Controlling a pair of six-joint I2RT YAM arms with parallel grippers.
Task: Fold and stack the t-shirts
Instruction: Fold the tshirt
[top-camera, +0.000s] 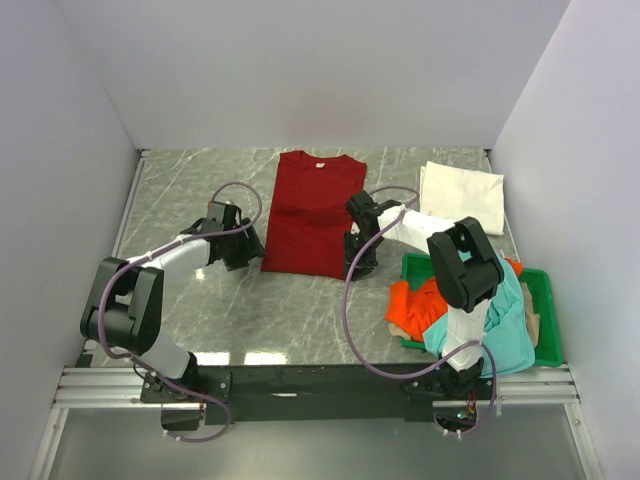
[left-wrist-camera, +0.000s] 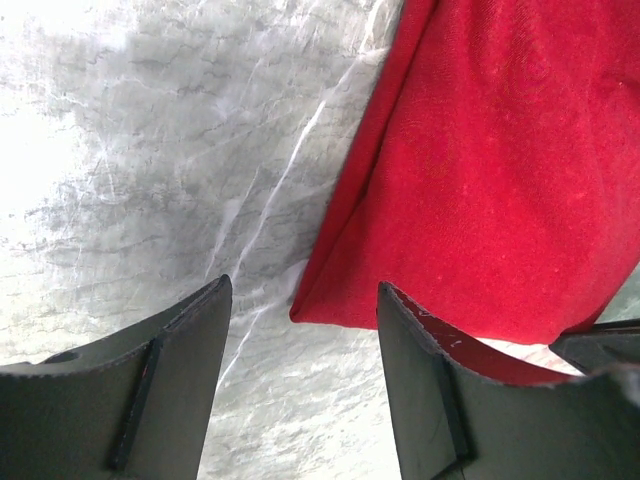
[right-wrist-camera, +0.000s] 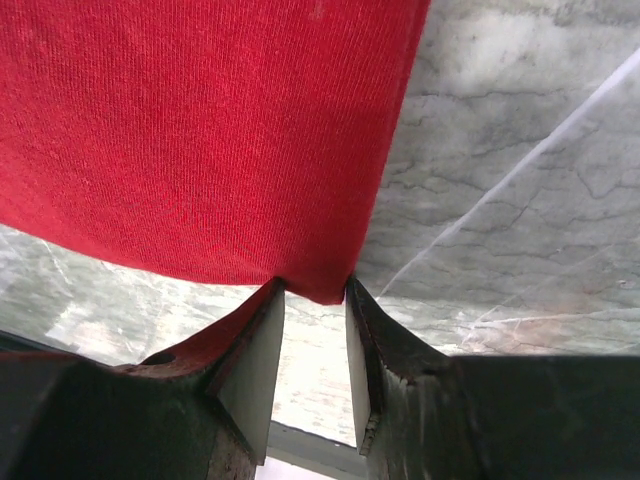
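Observation:
Next, my left gripper moves down and toward the right gripper onto the red t-shirt's free near corner, because that corner lies just ahead of the open fingers.
A dark red t-shirt lies flat in the middle of the table with its sleeves folded in. My left gripper is at its near left corner; in the left wrist view it stands open, and the red corner lies on the table just ahead of the tips. My right gripper is at the near right corner; its fingers are narrowly open and straddle the tip of the red cloth. A folded white t-shirt lies at the back right. Orange and teal shirts are heaped at the front right.
A green plastic tray sits at the front right under the orange and teal heap. White walls close the table on the left, back and right. Bare marbled tabletop lies left of the red shirt.

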